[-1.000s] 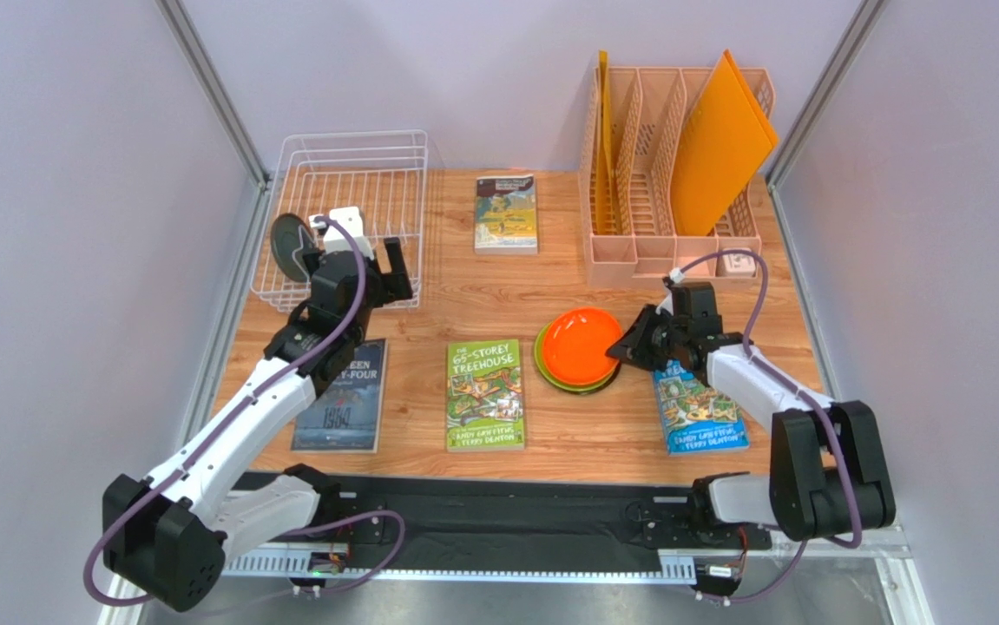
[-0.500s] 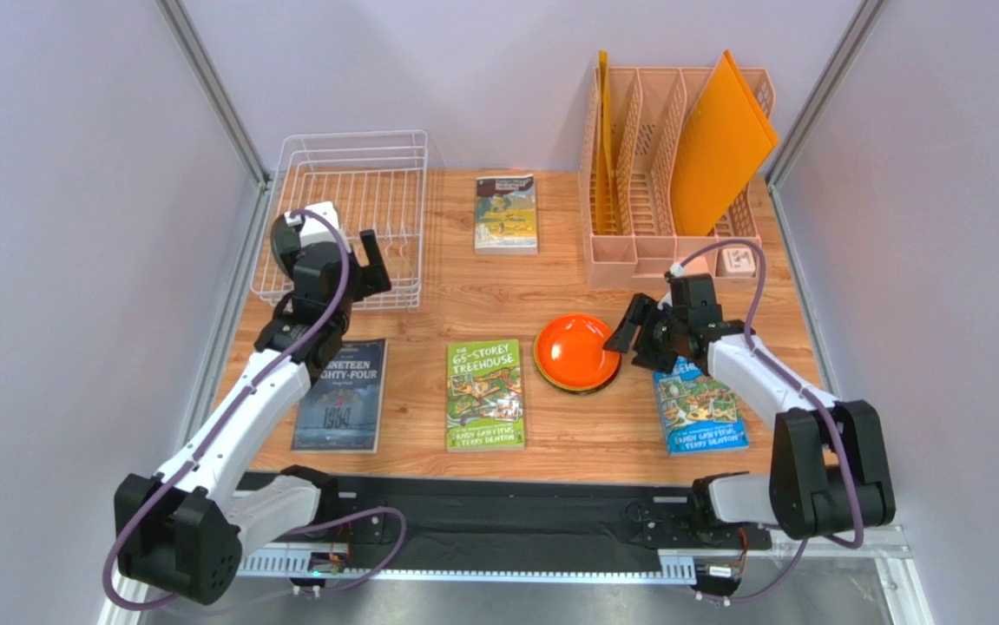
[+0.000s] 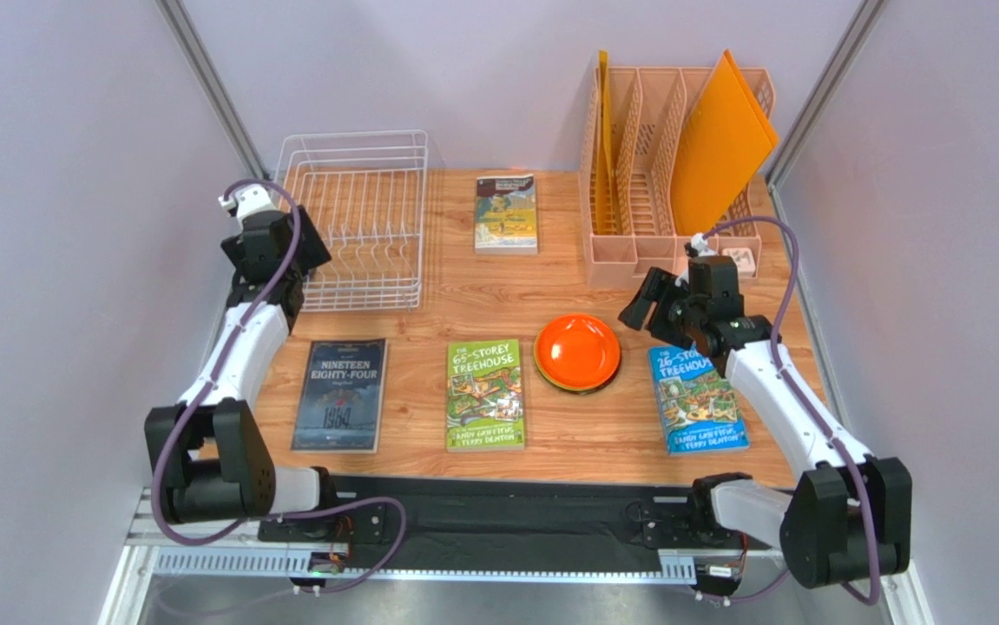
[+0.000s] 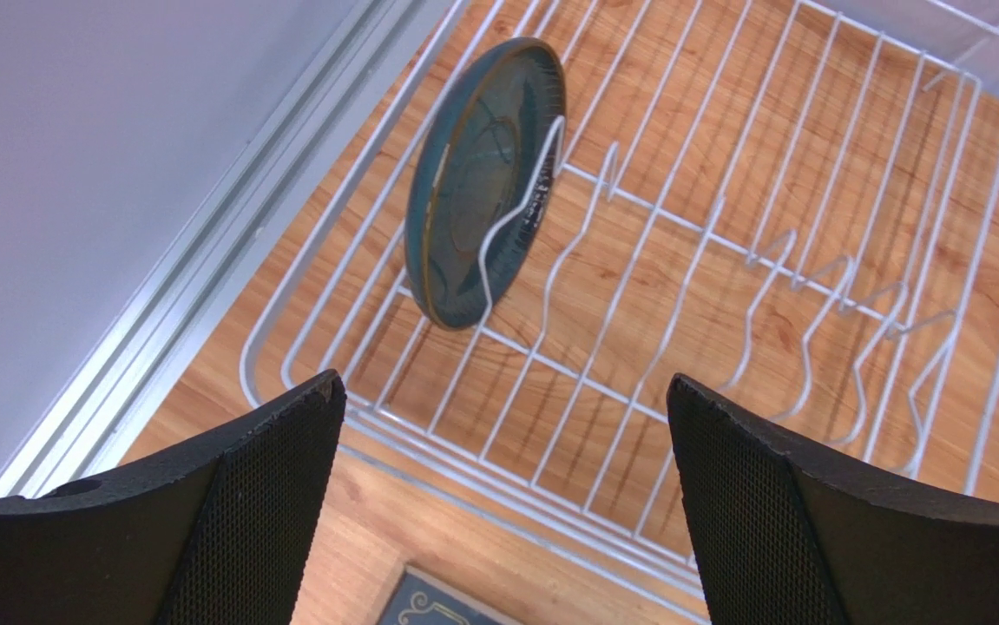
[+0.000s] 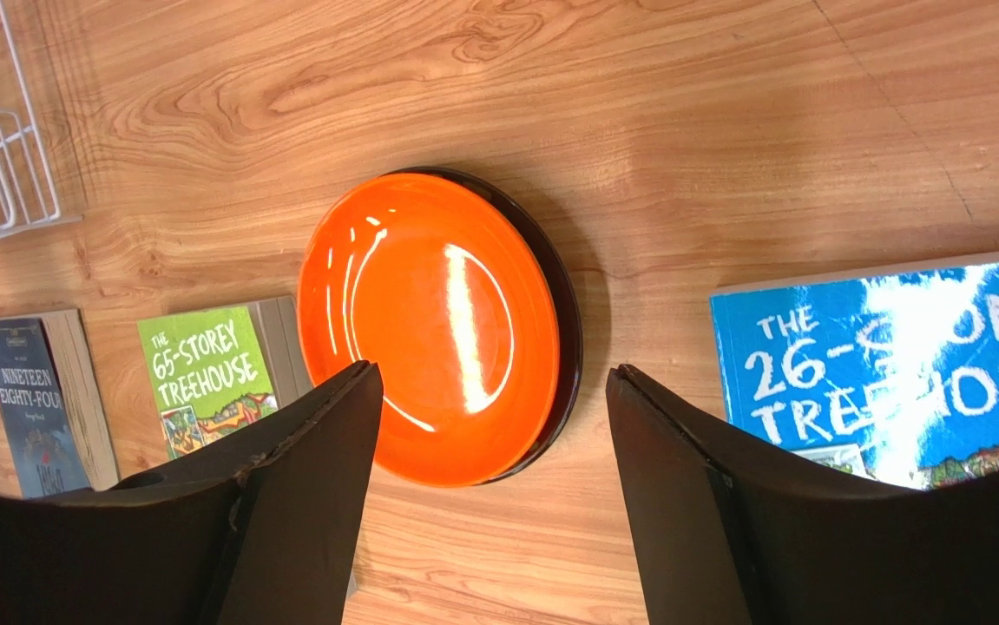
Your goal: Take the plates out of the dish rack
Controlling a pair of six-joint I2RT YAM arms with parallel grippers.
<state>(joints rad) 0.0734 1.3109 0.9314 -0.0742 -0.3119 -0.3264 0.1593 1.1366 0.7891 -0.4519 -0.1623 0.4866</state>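
My left gripper moves down and toward the grey wall next, onto the dark teal plate's near rim [image 4: 430, 264].
A dark teal plate [image 4: 485, 182] stands upright on edge between the prongs at the left end of the white wire dish rack [image 3: 354, 215], which the left wrist view also shows [image 4: 726, 235]. In the top view my left wrist hides this plate. My left gripper [image 3: 293, 248] is open and empty at the rack's near left corner [image 4: 504, 397], short of the plate. The orange plate [image 3: 577, 352] lies on top of a stack on the table; a dark rim shows beneath it [image 5: 567, 326]. My right gripper [image 3: 641, 306] is open and empty, raised just right of the stack [image 5: 491, 375].
A peach slotted organizer [image 3: 674, 195] with orange boards stands at the back right. Books lie flat on the table: a dark one [image 3: 341, 393], a green one [image 3: 485, 393], a blue one [image 3: 697, 397], and one at the back [image 3: 506, 212]. A grey wall and rail run along the left.
My right gripper let the orange plate settle on the stack, then lifted back to the right. My left arm swung left to the rack's left edge.
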